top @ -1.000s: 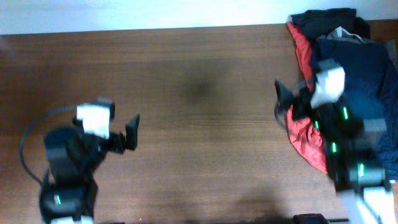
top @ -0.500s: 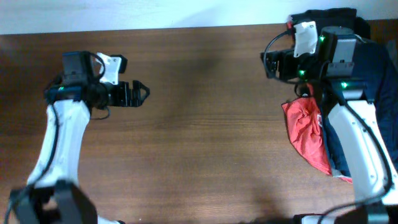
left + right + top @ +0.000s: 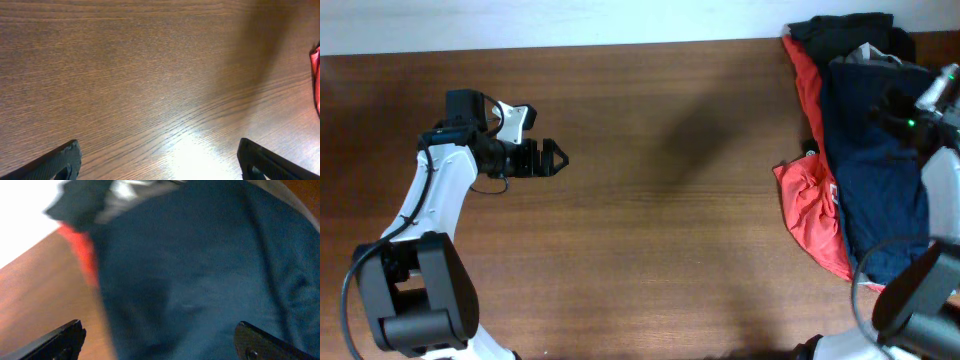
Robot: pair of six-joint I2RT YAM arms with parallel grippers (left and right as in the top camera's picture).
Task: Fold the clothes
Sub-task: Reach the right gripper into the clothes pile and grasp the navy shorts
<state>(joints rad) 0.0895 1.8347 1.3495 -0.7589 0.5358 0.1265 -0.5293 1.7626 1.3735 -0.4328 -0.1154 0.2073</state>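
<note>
Next, my open right gripper should come down and toward the right in the overhead view onto the upper part of the shorts, since they lie atop the pile.
The dark navy-blue shorts (image 3: 875, 170) lie crumpled on top of a pile of clothes at the table's right edge; they fill the right wrist view (image 3: 200, 280). My right gripper (image 3: 160, 342) is open and empty, hovering above the shorts; in the overhead view it is at the far right (image 3: 920, 110). My left gripper (image 3: 552, 158) is open and empty above bare wood at the left, far from the shorts; its open fingertips show in the left wrist view (image 3: 160, 162).
A red-orange garment (image 3: 815, 220) lies under the shorts and sticks out to the left, also seen in the left wrist view (image 3: 316, 75). Dark grey clothing (image 3: 845, 30) sits at the pile's far end. The wooden table (image 3: 650, 230) spreads between the arms.
My right arm has swung from the pile's left side over to the far right, uncovering the shorts. My left arm has shifted slightly right and down.
</note>
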